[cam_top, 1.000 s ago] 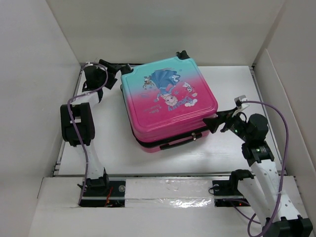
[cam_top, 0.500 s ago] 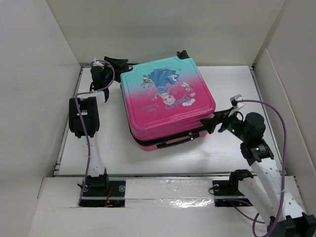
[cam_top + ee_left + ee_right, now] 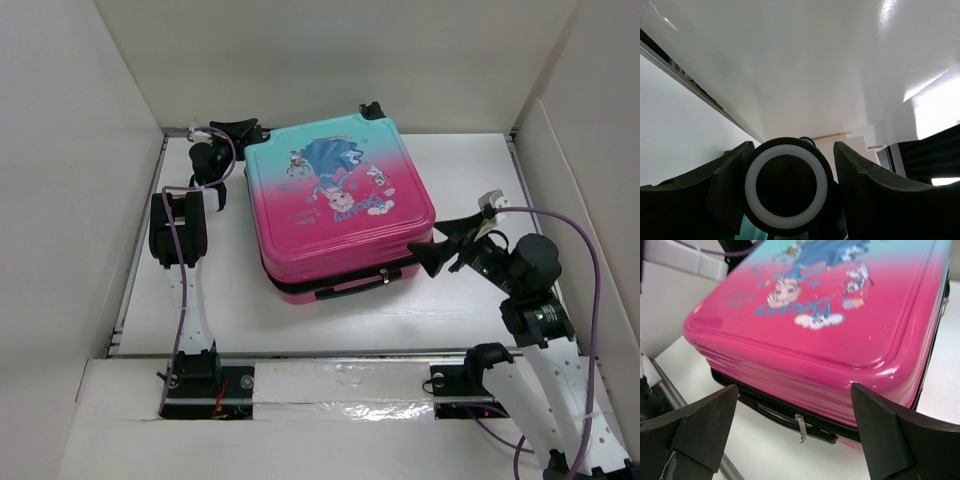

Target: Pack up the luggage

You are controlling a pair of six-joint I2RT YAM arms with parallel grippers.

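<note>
I should next move the luggage wheel between my left gripper's fingers slightly left in the top view, toward clear tabletop, and release it.
The luggage (image 3: 340, 210) lies flat and closed on the table, pink-to-teal with a cartoon print, and fills the right wrist view (image 3: 840, 315). My left gripper (image 3: 240, 128) is at its far left corner. In the left wrist view its fingers (image 3: 790, 155) straddle a black-and-white wheel (image 3: 786, 186): the left finger is against it, and a thin gap shows by the right finger. My right gripper (image 3: 435, 243) stands open just off the near right corner, touching nothing, and its fingers (image 3: 794, 390) frame the black zipper band and a metal zipper pull (image 3: 801, 427).
White walls box in the table on the left (image 3: 80, 180), back (image 3: 330, 60) and right (image 3: 590, 170). A black carry handle (image 3: 350, 285) runs along the luggage's near side. Another wheel (image 3: 372, 108) sticks out at the far right corner. Purple cables trail from both arms.
My left arm reached farther back to the far left corner and its jaws narrowed around the wheel. The right gripper rose slightly. The luggage shifted a little.
</note>
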